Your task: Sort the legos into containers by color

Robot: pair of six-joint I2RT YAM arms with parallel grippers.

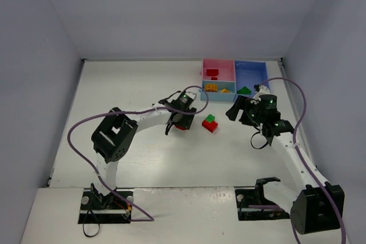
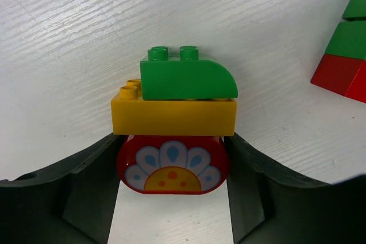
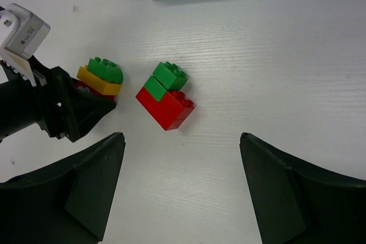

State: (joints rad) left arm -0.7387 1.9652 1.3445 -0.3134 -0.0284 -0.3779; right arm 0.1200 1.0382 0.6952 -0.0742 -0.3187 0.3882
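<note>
Next I should turn my right gripper and reach across onto the held clump's green brick, which stands free of fingers to the gripper's left in the top view.
My left gripper is shut on the red flower-printed brick at the bottom of a clump, with a yellow brick and a green brick stacked on it. In the top view this gripper is low over the table's middle. A red and green clump lies just to its right, and shows in the right wrist view. My right gripper is open and empty, above the table to the right of that clump. The pink tray, light blue tray and medium blue tray stand at the back.
A red brick lies in the pink tray, yellow-orange bricks in the light blue one, and a green brick in the medium blue one. Grey walls close in the table on three sides. Purple cables loop off both arms.
</note>
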